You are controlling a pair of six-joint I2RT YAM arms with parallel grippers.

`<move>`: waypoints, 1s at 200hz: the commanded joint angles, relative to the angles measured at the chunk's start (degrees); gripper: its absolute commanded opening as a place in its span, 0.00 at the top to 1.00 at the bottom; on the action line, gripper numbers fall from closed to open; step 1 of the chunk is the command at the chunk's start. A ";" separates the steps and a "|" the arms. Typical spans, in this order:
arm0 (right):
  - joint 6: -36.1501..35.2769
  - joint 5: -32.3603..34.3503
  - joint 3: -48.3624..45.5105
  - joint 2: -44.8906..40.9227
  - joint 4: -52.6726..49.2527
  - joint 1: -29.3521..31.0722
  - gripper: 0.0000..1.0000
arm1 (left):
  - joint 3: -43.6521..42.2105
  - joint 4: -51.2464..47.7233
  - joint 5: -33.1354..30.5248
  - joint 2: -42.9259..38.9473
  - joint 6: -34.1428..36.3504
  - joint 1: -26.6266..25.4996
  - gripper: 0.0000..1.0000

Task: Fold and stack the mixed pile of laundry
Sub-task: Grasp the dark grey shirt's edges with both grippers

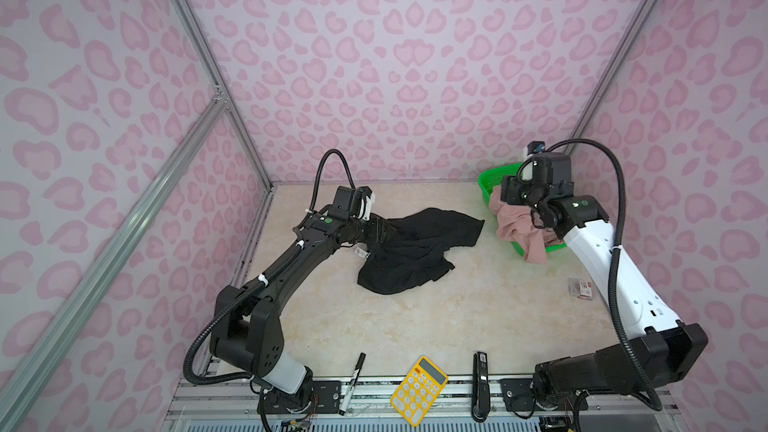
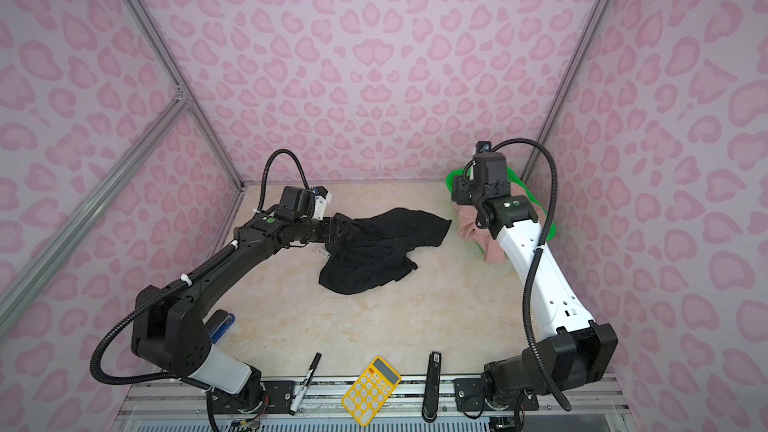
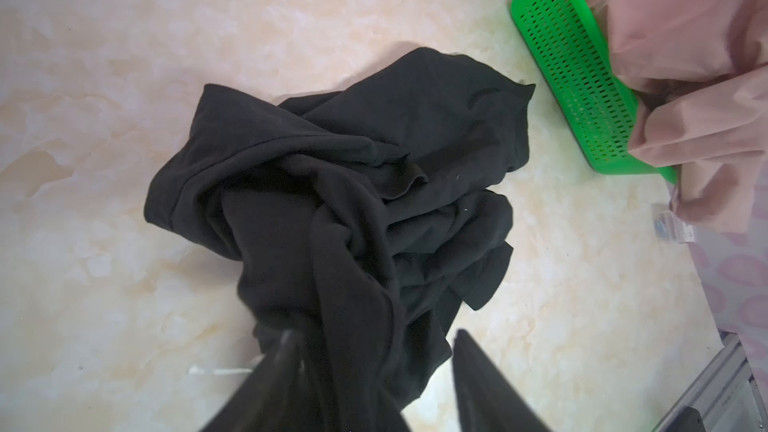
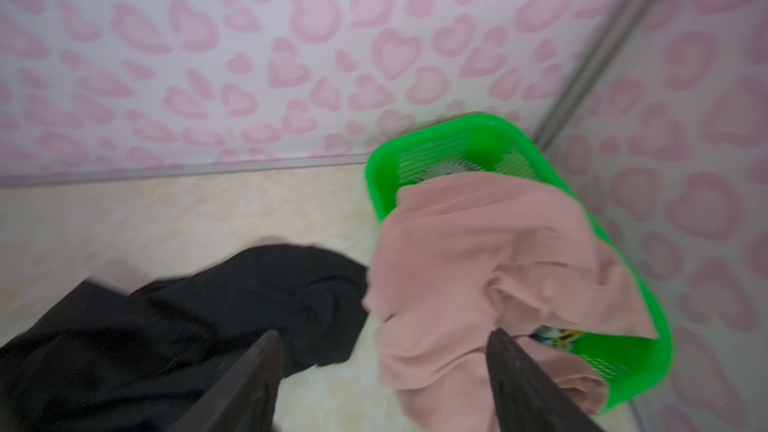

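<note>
The black garment's near fold lies below my right gripper, closer to my base, and juts out freely. My right gripper draws back and down to it next.
A large crumpled black garment lies mid-table. My left gripper sits at its left end with jaws apart; a fold of the black cloth runs loosely between the fingers. Dusty-pink shorts spill over the near rim of the green mesh basket at the back right. Above them my right gripper stands open, with one finger over the pink cloth and nothing pinched. A bit of a printed piece peeks out inside the basket. Other pieces are hidden.
Along the front edge lie a marker, a yellow calculator and a black stapler-like tool. A small packet rests by the right arm, a blue object behind the left arm's base. Patterned walls close in three sides.
</note>
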 commanded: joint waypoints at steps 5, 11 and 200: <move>0.82 -11.95 -8.12 0.35 0.13 7.39 0.26 | -1.63 -3.20 -6.65 -3.44 -3.39 3.40 0.24; 1.31 -12.62 -9.91 1.03 0.92 9.68 0.27 | -2.61 -3.34 -7.04 -4.28 -3.84 4.65 0.24; 13.11 -5.22 -10.09 31.04 4.51 16.98 0.84 | -29.07 12.98 0.96 1.67 -8.78 2.64 0.45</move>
